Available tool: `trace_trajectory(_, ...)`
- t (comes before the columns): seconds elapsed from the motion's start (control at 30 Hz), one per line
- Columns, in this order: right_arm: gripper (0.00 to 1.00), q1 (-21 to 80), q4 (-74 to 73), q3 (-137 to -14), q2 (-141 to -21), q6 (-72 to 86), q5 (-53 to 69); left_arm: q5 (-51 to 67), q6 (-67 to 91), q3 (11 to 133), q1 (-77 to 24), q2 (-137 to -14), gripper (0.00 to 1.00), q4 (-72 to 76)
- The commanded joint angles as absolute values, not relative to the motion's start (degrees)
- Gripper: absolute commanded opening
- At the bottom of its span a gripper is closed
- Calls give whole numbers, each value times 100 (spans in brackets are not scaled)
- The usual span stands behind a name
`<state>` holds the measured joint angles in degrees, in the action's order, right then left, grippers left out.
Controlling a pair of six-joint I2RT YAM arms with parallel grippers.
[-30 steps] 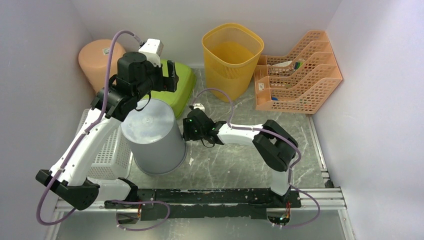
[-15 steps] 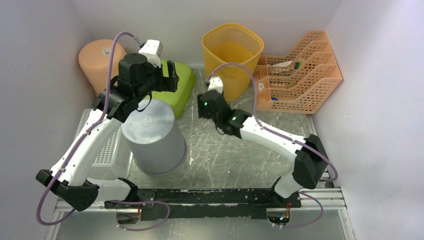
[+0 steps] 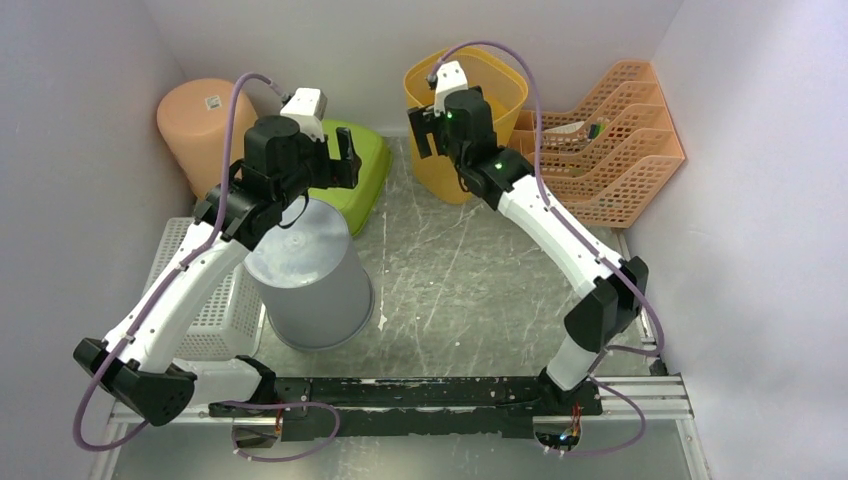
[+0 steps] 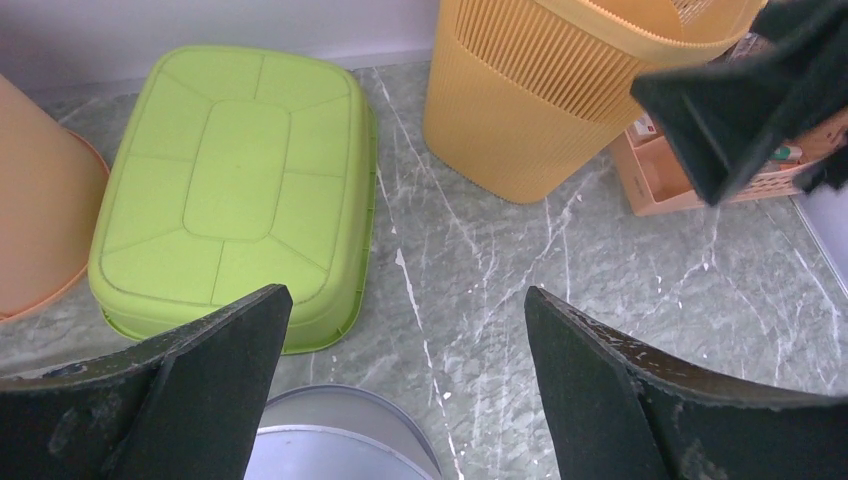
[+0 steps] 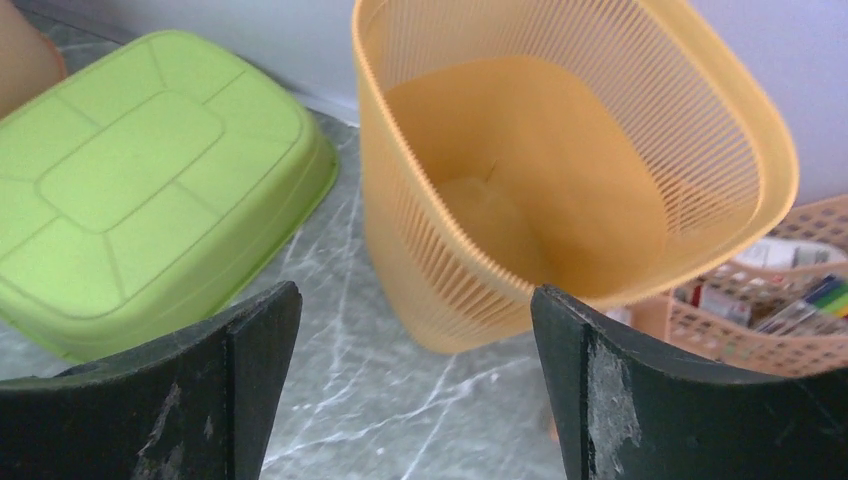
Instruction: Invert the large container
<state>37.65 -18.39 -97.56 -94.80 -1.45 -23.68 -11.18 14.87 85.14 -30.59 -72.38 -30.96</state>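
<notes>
The yellow basket stands upright. The right gripper lowers outward onto the basket's thin rim facing the green tub (image 5: 425, 190) next, since that rim lies below and outward of it.
A large grey bin (image 3: 305, 275) stands on the marble table at the left with its closed base up and its wide rim down; its top edge shows in the left wrist view (image 4: 340, 440). My left gripper (image 3: 340, 160) hovers open and empty above the bin's far edge (image 4: 405, 300). A yellow slatted basket (image 3: 465, 95) stands upright at the back (image 5: 560, 170). My right gripper (image 3: 425, 130) is open and empty, held high beside the basket's left rim (image 5: 415, 295), touching nothing.
A green tub (image 3: 350, 175) lies upside down behind the grey bin. A peach bin (image 3: 195, 120) stands at the back left, a white mesh basket (image 3: 215, 300) at the left, and an orange file organiser (image 3: 595, 145) at the back right.
My right arm has swung away from the grey bin's side, up and back to the yellow basket. The left arm and the grey bin have barely moved.
</notes>
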Motion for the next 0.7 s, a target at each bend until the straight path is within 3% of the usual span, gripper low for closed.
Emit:
trace_trajectory(0.0,87,3388,-2266,-10558,-10087,-979,-1454,-983,1641,8360,-3101,-7023,100,-2749)
trace_trajectory(0.3,86,2858,-3341,-12279,-11506,-1517,-309,-1051,1562,8279,-3111,-7038,100,-2700)
trace_trajectory(0.47,81,2669,-3243,-12239,-11698,-1445,-261,-1108,1542,8243,-3111,-7078,99,-2695)
trace_trajectory(0.6,65,2606,-3006,-11859,-11603,-1319,-178,-1113,1560,8175,-3111,-7075,99,-2677)
trace_trajectory(0.67,41,2602,-2928,-11701,-11463,-1261,-181,-1154,1558,8174,-3111,-7075,100,-2698)
